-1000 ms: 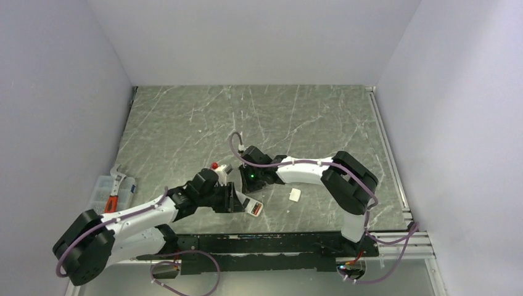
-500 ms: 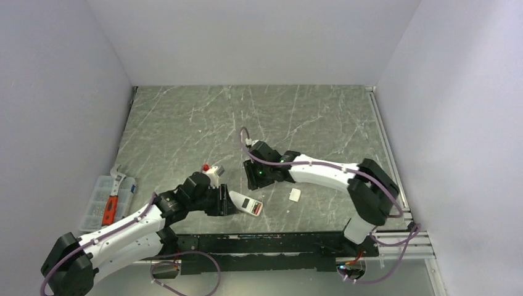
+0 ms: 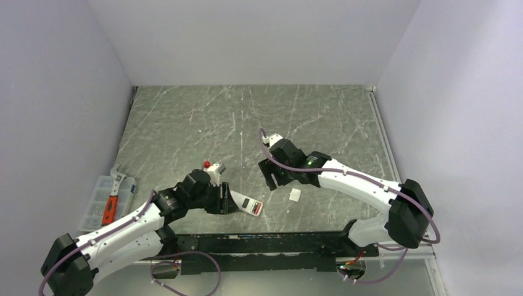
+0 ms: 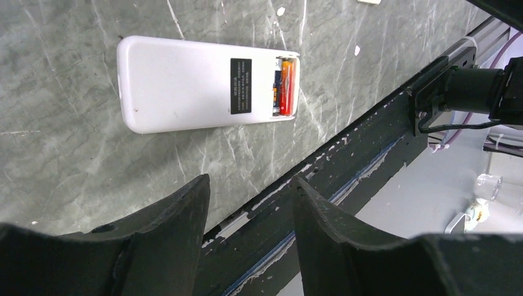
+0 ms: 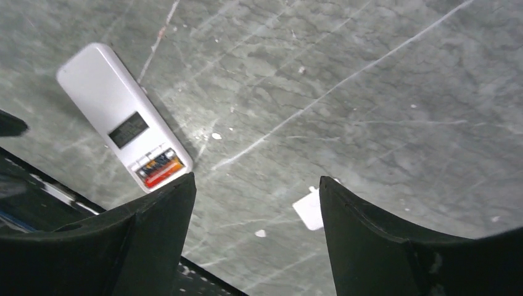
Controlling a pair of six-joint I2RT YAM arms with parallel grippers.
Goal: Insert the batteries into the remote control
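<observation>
I should lower my right gripper back and to the right in the top view, onto the white square piece (image 3: 295, 195) (image 5: 309, 209), because the remote control's compartment with the batteries in it is uncovered.
The remote control (image 4: 197, 83) lies white back up near the table's front edge, its dark label showing; it appears too in the top view (image 3: 245, 204) and right wrist view (image 5: 117, 114). Its end compartment is uncovered, and the batteries (image 4: 285, 83) sit in it side by side, orange and dark; the right wrist view shows the batteries (image 5: 159, 170) as well. My left gripper (image 3: 224, 200) is open just left of the remote, its jaws (image 4: 250, 185) empty. My right gripper (image 3: 272, 180) hangs open and empty above the table, right of the remote, the view between its fingers (image 5: 256, 185) showing the table and part of a small white square piece.
A small flat white square piece (image 3: 295, 195) lies right of the remote, also seen under the right finger (image 5: 310, 210). A clear parts box with a red-handled tool (image 3: 110, 201) sits at the left edge. A black rail (image 3: 271, 243) runs along the near edge.
My right gripper has opened wide and drawn back to the right, away from the remote. My left gripper has opened a little more and pulled back left. The remote now lies free on the table.
</observation>
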